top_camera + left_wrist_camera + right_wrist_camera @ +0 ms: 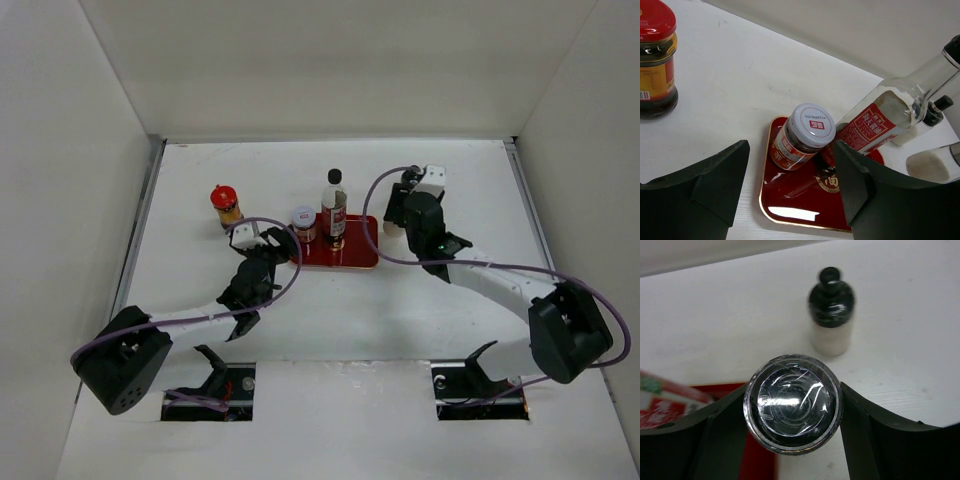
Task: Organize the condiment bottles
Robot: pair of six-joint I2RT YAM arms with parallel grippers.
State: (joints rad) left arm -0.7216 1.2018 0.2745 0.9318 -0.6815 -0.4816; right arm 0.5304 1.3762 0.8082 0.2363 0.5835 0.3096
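My right gripper is to bring the shaker (792, 402) left in the top view next, then down to release it on the tray's empty end beside the tall bottle.
The red tray (355, 258) holds the tall clear dark-sauce bottle (334, 212) and the pale-lidded red-label jar (304, 222). The red-lidded yellow jar (226, 205) stands on the table to the left. My left gripper (272, 250) is open and empty at the tray's left edge, with the pale-lidded jar (802, 136) and tall bottle (890, 117) ahead of it (790, 185). My right gripper (792, 390) is shut on the grey-lidded shaker (792, 402) by the tray's right edge (762, 462). The white black-capped bottle (831, 315) stands on the table beyond it.
White walls enclose the table on the left, back and right. The right arm (500, 285) stretches across the table's right half. The shaker (935, 166) and white bottle (920, 127) also show at the right of the left wrist view.
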